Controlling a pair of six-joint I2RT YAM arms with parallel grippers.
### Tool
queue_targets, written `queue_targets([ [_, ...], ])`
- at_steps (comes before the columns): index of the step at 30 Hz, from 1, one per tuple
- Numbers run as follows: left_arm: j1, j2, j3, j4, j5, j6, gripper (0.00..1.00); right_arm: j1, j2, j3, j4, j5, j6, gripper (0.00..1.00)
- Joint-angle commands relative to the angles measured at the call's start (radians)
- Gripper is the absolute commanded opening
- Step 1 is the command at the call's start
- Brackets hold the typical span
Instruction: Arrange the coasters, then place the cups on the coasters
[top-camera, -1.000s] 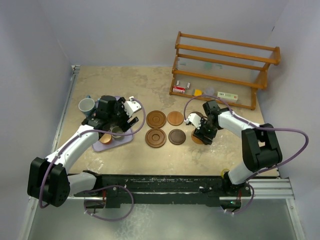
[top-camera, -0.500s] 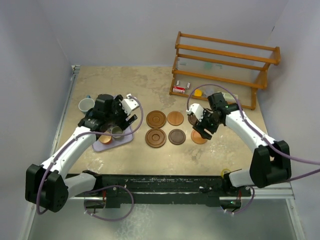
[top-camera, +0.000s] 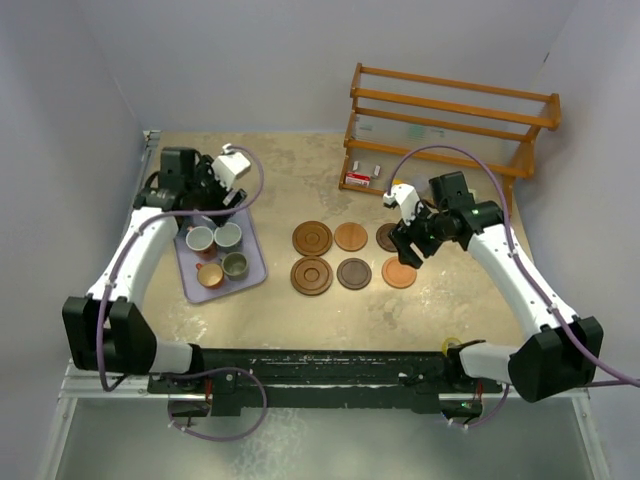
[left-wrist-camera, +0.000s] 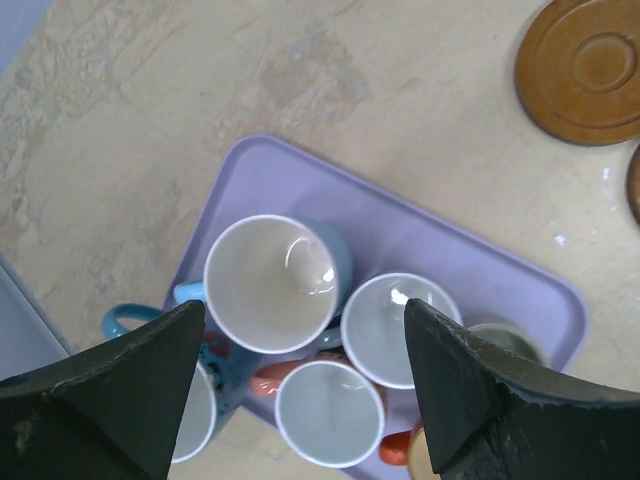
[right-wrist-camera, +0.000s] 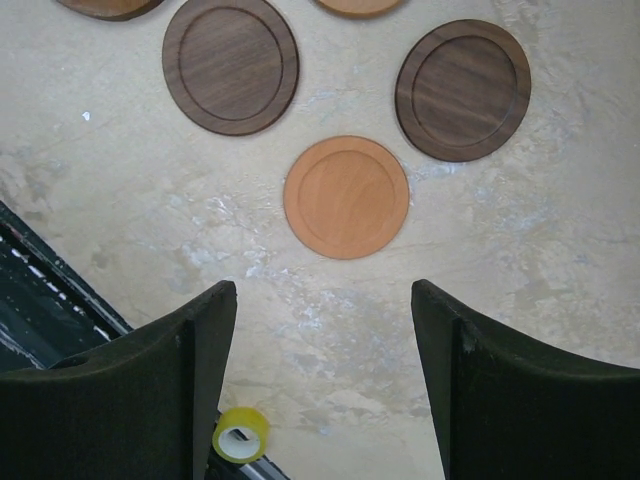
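My left gripper needs to turn, go down and close on the large light-blue cup's (left-wrist-camera: 270, 282) far rim, because other cups crowd its near side.
Several round wooden coasters lie mid-table in two rows, among them a grooved brown one (top-camera: 312, 238) and an orange one (top-camera: 399, 272) (right-wrist-camera: 347, 197) at the near right. One dark coaster (right-wrist-camera: 230, 65) (right-wrist-camera: 462, 90) lies beyond it, another to its left. Several cups stand crowded on the lavender tray (top-camera: 250, 270) (left-wrist-camera: 450, 250): a large light-blue cup (left-wrist-camera: 270, 282), a pale one (left-wrist-camera: 400, 330) and an orange one (left-wrist-camera: 328, 413). My left gripper (top-camera: 205, 205) (left-wrist-camera: 305, 312) hangs open above the tray's far end, holding nothing. My right gripper (top-camera: 407, 248) (right-wrist-camera: 325, 295) hovers open and empty over bare table just short of the orange coaster.
A wooden rack (top-camera: 450, 140) with small items stands at the back right. A yellow tape roll (top-camera: 450, 345) (right-wrist-camera: 240, 433) lies by the near rail. Grey walls close in the table on the left, far and right sides.
My left arm has drawn back from over the tray toward the far left corner. My right arm has lifted almost straight up, leaving the orange coaster lying uncovered, and its jaws have widened a little.
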Motion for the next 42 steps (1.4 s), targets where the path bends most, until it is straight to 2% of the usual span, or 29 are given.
queue_targets([
  [1, 0.091, 0.088, 0.146, -0.142, 0.108, 0.114, 0.77, 0.007, -0.053, -0.011, -0.006, -0.066, 0.059, 0.73],
  [10, 0.188, 0.360, 0.457, -0.380, 0.160, 0.279, 0.75, 0.007, -0.096, -0.053, 0.022, -0.068, 0.061, 0.73],
  [18, 0.193, 0.584, 0.675, -0.541, 0.163, 0.411, 0.64, 0.007, -0.087, -0.068, 0.027, -0.045, 0.059, 0.73],
  [29, 0.189, 0.746, 0.806, -0.654, 0.207, 0.563, 0.55, 0.007, -0.076, -0.078, 0.032, -0.025, 0.054, 0.73],
  [42, 0.144, 0.798, 0.814, -0.640, 0.218, 0.587, 0.48, 0.007, -0.051, -0.083, 0.026, -0.014, 0.051, 0.73],
])
